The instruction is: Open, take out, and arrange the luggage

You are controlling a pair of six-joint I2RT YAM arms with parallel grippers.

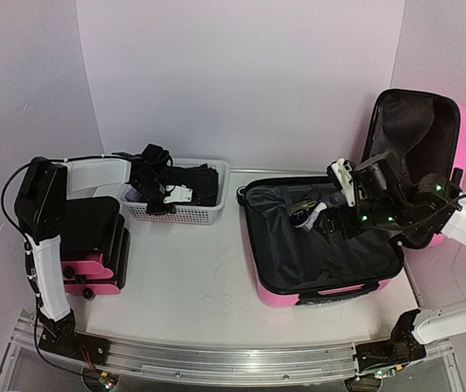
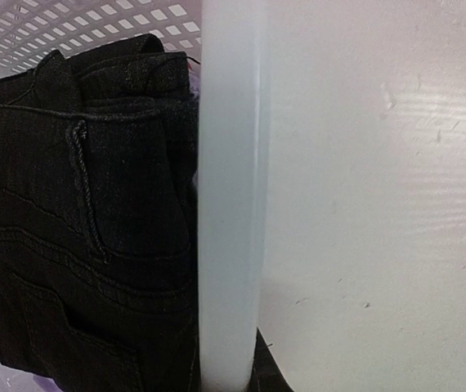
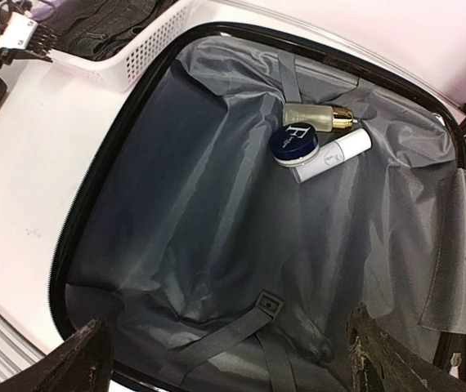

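Note:
The far wall corner is to the left of my left gripper in the top view, so my left gripper will slide the basket toward that corner and let go of it next.
The pink luggage lies open at the right of the table, its lid standing upright. On its black lining lie a gold-capped bottle, a round blue jar and a white tube. My right gripper hovers over the open shell. It appears open and empty in the right wrist view. My left gripper is at the white mesh basket, shut on its rim. Black jeans lie inside the basket.
A black and pink case lies flat at the left, under the left arm. White walls close in the table at the back and both sides. A buckle strap crosses the lining near the right fingers.

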